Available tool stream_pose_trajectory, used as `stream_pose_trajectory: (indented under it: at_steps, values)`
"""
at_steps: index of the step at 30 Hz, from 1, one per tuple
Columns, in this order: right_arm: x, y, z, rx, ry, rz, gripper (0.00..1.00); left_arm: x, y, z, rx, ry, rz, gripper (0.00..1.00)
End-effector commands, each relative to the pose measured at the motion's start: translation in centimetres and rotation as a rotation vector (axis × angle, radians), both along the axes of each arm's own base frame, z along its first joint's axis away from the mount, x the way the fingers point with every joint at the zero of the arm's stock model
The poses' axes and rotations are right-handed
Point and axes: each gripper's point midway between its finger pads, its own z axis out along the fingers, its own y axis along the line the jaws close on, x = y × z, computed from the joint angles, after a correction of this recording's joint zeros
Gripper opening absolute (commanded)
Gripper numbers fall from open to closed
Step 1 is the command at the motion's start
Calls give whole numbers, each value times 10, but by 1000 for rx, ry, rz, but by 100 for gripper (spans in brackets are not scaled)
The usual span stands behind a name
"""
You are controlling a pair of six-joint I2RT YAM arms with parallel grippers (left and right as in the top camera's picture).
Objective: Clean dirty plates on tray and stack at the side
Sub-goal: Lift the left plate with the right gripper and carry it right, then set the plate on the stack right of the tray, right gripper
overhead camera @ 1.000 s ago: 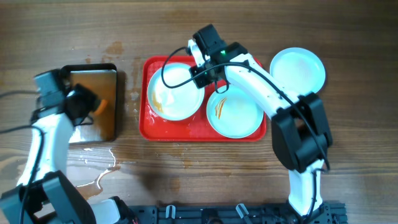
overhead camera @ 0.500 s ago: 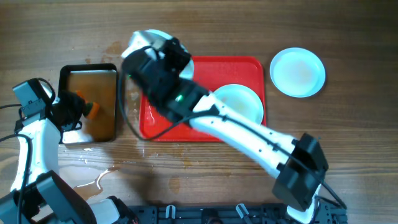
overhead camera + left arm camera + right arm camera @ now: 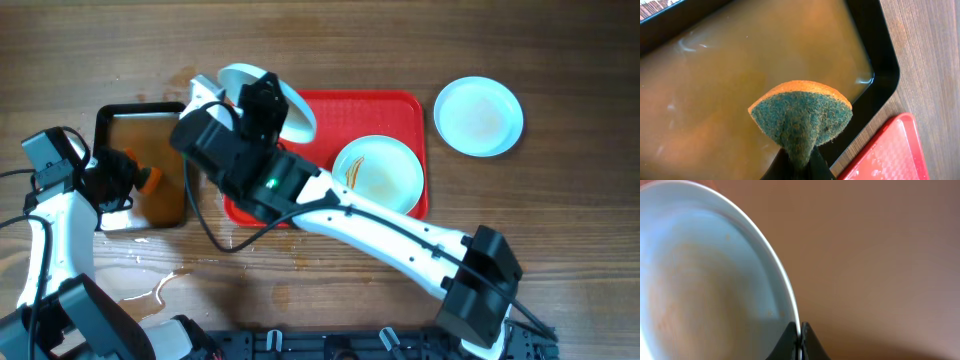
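My right gripper needs to move across the red tray (image 3: 400,108) and level the tilted plate before it lowers the plate onto the third plate.
My right gripper (image 3: 262,103) is shut on the rim of a pale plate (image 3: 292,108), holding it tilted on edge above the back left part of the red tray (image 3: 400,108). In the right wrist view the fingers pinch that plate (image 3: 705,280) at its edge, with my right gripper (image 3: 800,330) at the bottom. A second plate (image 3: 378,177) with orange-brown smears lies on the tray's right half. A third plate (image 3: 478,115) rests on the table at the right. My left gripper (image 3: 799,167) is shut on a green and orange sponge (image 3: 802,115) over the pan; in the overhead view the sponge (image 3: 148,179) shows there too.
A black-rimmed pan (image 3: 108,118) of brown liquid sits left of the tray; its rim (image 3: 880,65) lies close to the tray's corner (image 3: 890,155). Water puddles (image 3: 160,270) spread on the wood near the front left. My right arm (image 3: 400,235) crosses over the tray's front.
My right gripper lifted the plate off the tray's left half and carried it left toward the pan, tilting it. The left arm drew the sponge slightly left, then held still.
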Motion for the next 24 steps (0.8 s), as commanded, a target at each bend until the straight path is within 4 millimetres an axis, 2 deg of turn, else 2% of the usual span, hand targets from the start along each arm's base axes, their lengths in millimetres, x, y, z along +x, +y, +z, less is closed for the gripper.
stream_pose_trajectory:
  at_steps: [1,2,3,4,5,7,8,10,13,15,17,20,21,24]
  values:
    - [16,-27,-27,381,154,-89,4,-1,-2,2,-16,-7,0,4]
    - [18,-33,-41,451,222,-114,4,-1,-2,1,-16,-6,0,4]
    - [23,-45,-64,590,351,-170,4,-1,-2,1,-16,-6,0,4]
    - [27,-52,-75,671,435,-196,4,-1,-2,1,-16,-6,0,4]
    - [30,-57,-85,758,524,-214,4,-1,-2,1,-16,-6,0,4]
    - [45,-82,-95,922,633,-292,4,-1,-2,1,-16,-5,0,4]
    - [54,-103,-99,999,666,-357,4,-1,-3,1,-17,-3,0,4]
    - [72,-193,-116,1102,690,-587,4,-2,-3,0,-15,1,-6,4]
    - [78,-275,-128,1139,646,-772,4,-2,-3,1,-15,1,-6,4]
    - [79,-314,-133,1167,625,-843,4,-2,-3,0,-15,1,-6,4]
    - [78,-344,-137,1218,636,-871,4,-2,-3,0,-15,1,-6,4]
    - [71,-395,-144,1323,621,-956,4,-3,-3,0,-17,4,-6,4]
    - [65,-418,-149,1341,598,-1007,4,-3,-3,0,-17,3,-6,4]
    - [53,-452,-164,1371,563,-1084,4,-3,-3,0,-16,3,-6,4]
